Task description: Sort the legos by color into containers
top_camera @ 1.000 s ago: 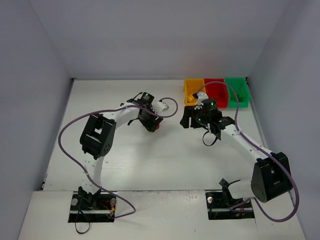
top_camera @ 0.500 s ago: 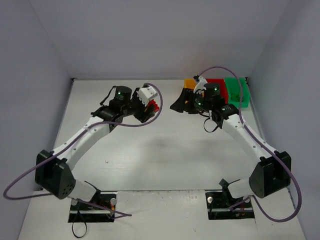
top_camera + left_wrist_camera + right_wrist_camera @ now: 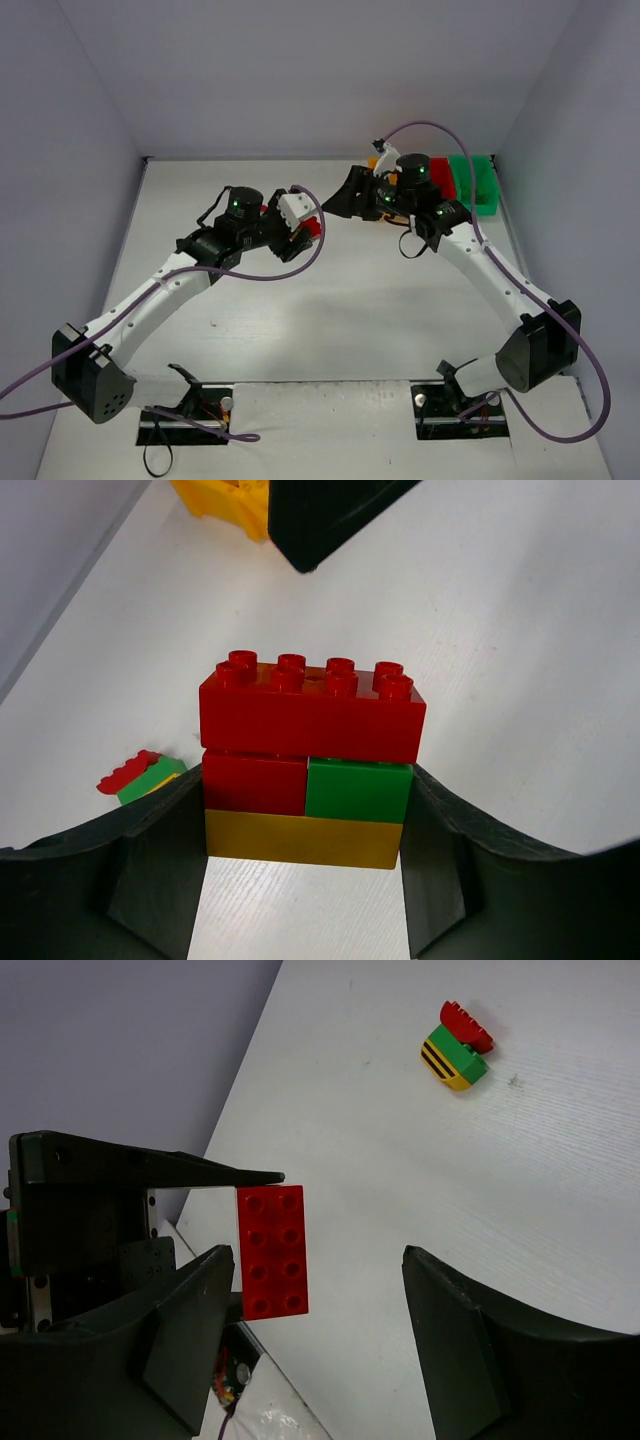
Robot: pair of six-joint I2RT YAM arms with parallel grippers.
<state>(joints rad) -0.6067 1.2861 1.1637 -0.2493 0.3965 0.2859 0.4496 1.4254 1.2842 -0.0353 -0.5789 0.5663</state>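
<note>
I should next move my right gripper toward my left gripper until its fingers are on both sides of the long red brick (image 3: 313, 228) (image 3: 272, 1251), because that brick is to the right gripper's left in the top view.
My left gripper (image 3: 305, 815) is shut on a stack of legos (image 3: 310, 765): a long red brick on top, a red and a green brick under it, a yellow brick at the bottom. It holds the stack above the table; in the top view the left gripper (image 3: 303, 228) is left of centre. My right gripper (image 3: 345, 200) is open and empty, close to the right of the stack. In the right wrist view the stack's red top (image 3: 272, 1250) lies beside the left finger of the right gripper (image 3: 320, 1290). A small red-green-yellow stack (image 3: 457, 1045) lies on the table (image 3: 140, 777).
The red bin (image 3: 443, 180) and green bin (image 3: 475, 185) stand at the back right. The yellow-orange bin (image 3: 225, 500) is mostly hidden behind my right arm in the top view. Walls close off the left, back and right.
My left gripper has carried the stack up off the table and a little back. My right gripper has moved back and left, towards the stack.
</note>
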